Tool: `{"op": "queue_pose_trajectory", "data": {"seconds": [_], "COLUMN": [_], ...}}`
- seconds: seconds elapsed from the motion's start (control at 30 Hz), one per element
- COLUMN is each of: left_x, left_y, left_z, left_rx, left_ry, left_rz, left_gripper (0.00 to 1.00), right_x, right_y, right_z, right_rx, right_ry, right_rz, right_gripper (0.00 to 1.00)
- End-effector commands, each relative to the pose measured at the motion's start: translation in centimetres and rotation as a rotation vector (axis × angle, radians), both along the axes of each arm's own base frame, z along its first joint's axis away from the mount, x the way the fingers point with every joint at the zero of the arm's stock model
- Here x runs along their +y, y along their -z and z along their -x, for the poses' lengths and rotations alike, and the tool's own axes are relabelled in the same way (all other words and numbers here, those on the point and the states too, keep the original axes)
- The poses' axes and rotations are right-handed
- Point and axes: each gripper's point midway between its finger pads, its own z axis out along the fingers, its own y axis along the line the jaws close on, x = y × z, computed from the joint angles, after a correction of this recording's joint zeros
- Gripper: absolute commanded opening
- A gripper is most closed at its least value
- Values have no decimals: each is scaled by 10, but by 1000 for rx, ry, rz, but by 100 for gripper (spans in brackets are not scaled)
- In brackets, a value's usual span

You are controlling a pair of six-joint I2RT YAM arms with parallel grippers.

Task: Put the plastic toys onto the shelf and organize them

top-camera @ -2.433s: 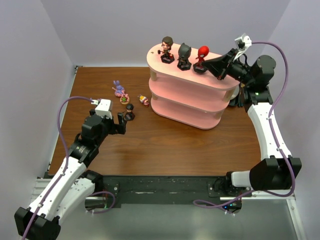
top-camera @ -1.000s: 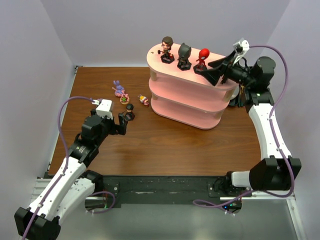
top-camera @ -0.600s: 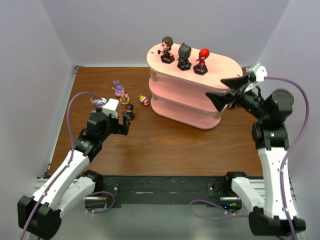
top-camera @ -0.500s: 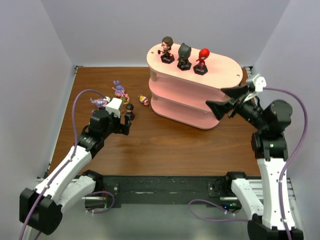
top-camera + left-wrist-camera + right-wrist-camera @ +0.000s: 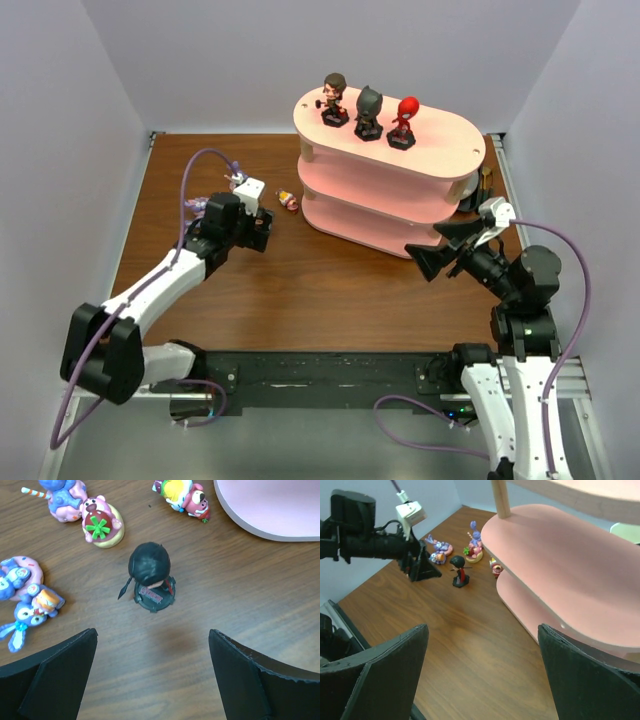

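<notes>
The black-haired toy is upright and clear of the other toys. My left gripper needs to move outward next until its open fingers are on both sides of the black-haired toy's head (image 5: 149,563).
The shelf (image 5: 450,150) stands at the back right of the table. On its cream top board stand the brown-haired (image 5: 334,98), black-masked (image 5: 368,110) and red-masked (image 5: 404,120) toys. A black-haired toy (image 5: 150,575) stands upright on the table, just ahead of my open left gripper (image 5: 152,635), which holds nothing. Around it lie a pink-and-green toy (image 5: 102,522), a red-and-yellow one (image 5: 187,497) and purple-blue long-eared ones (image 5: 30,605). My right gripper (image 5: 482,630) hangs open and empty over the table in front of the shelf's right end.
Dark pens or tools (image 5: 484,185) lie behind the shelf's right end. Lilac walls close in the table on three sides. The shelf's pink lower boards (image 5: 560,580) jut out close to my right gripper.
My right gripper let go at the top board, opened and drew back down to the shelf's front right. My left arm reached forward to the black-haired toy.
</notes>
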Motion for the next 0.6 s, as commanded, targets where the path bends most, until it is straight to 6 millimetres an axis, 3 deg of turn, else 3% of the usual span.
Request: {"op": "queue_pose_trajectory", "data": {"seconds": [0.0, 0.27, 0.57], "left_x": [-5, -14, -12], "left_y": [-27, -11, 4], "left_z": [-35, -63, -76], "left_rx": [-96, -47, -6], "left_ry": [-3, 14, 33], "left_rz": [4, 53, 96], "left_gripper": [97, 88, 73], "right_x": [0, 5, 5], "right_y": [7, 12, 16], "right_z": [2, 7, 8], "right_rx": [16, 18, 18], "right_ry": [8, -17, -17], "right_rz": [-1, 10, 14], "right_gripper": [95, 96, 97]}}
